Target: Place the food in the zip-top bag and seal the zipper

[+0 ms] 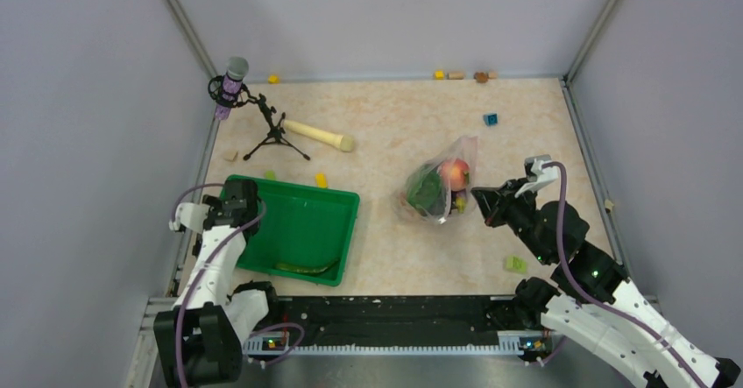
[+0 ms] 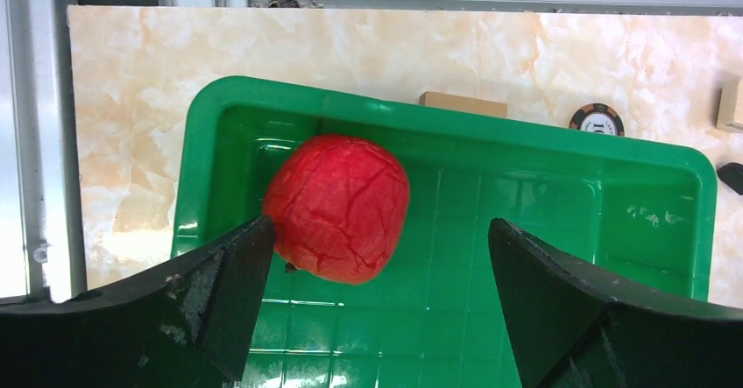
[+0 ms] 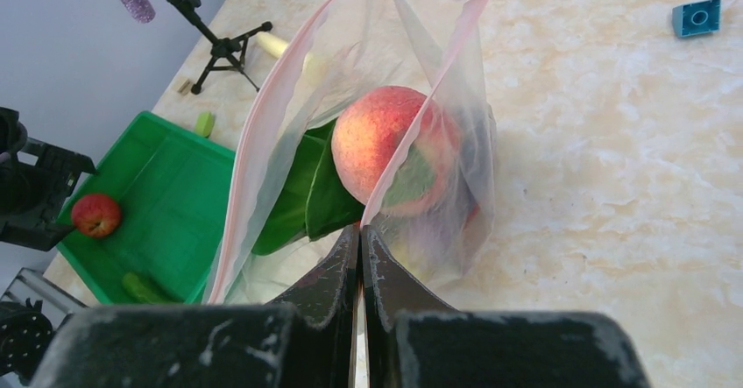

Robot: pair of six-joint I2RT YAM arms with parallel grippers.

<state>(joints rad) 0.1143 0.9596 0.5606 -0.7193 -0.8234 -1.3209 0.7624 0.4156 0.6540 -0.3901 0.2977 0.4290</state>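
Observation:
The round red fruit lies between the open fingers, so my left gripper will lower deeper into the green tray and close around it next.
The clear zip-top bag lies mid-table, its mouth held up. Inside it are the red-yellow peach, green bok choy and darker food low down. My right gripper is shut on the pink zipper strip at the mouth's near edge; it also shows in the top view. My left gripper is open, low over the far left corner of the green tray. A round red fruit lies between its fingers, nearer the left one. A long green-yellow vegetable lies in the tray.
A microphone on a tripod and a beige handheld microphone stand behind the tray. Small blocks lie about: blue, yellow, green. A wooden block and a round chip lie beside the tray.

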